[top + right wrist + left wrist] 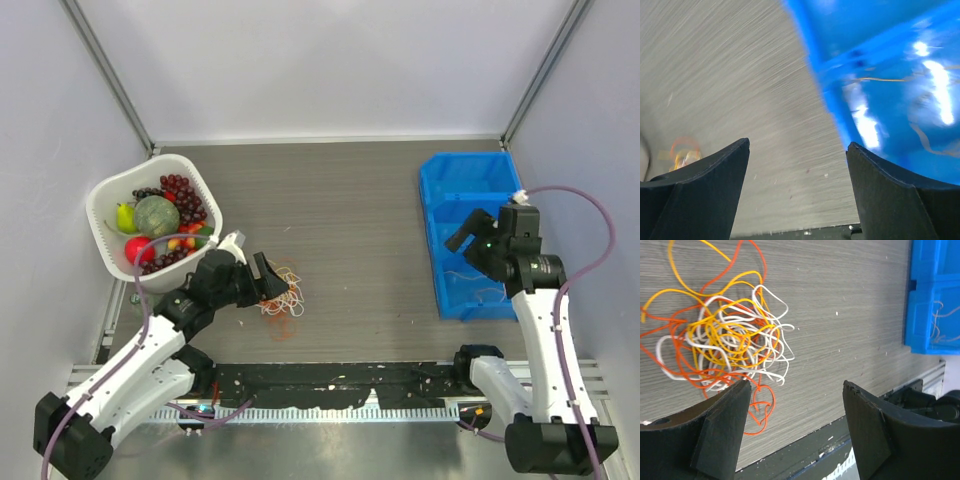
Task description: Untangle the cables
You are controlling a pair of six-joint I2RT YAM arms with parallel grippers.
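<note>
My right gripper moves to the left in the top view and down onto the orange loop next, since it sticks out from the heap's near edge.
The cables (283, 295) lie in one tangled heap of orange, yellow and white cords on the table, left of centre. In the left wrist view the cables (730, 340) fill the upper left, with an orange loop trailing toward my left finger. My left gripper (268, 280) (797, 387) is open right beside the heap, with nothing between its fingers. My right gripper (462, 238) (797, 145) hangs open and empty over the left edge of the blue bin (470, 190). A few thin loose cords (880, 79) lie inside the bin. The heap (682, 152) shows small and blurred far off.
A white basket (105, 200) of fruit stands at the left, just behind my left arm. The blue bin (935, 295) (840, 120) sits at the right. A black strip runs along the near table edge (340, 378).
</note>
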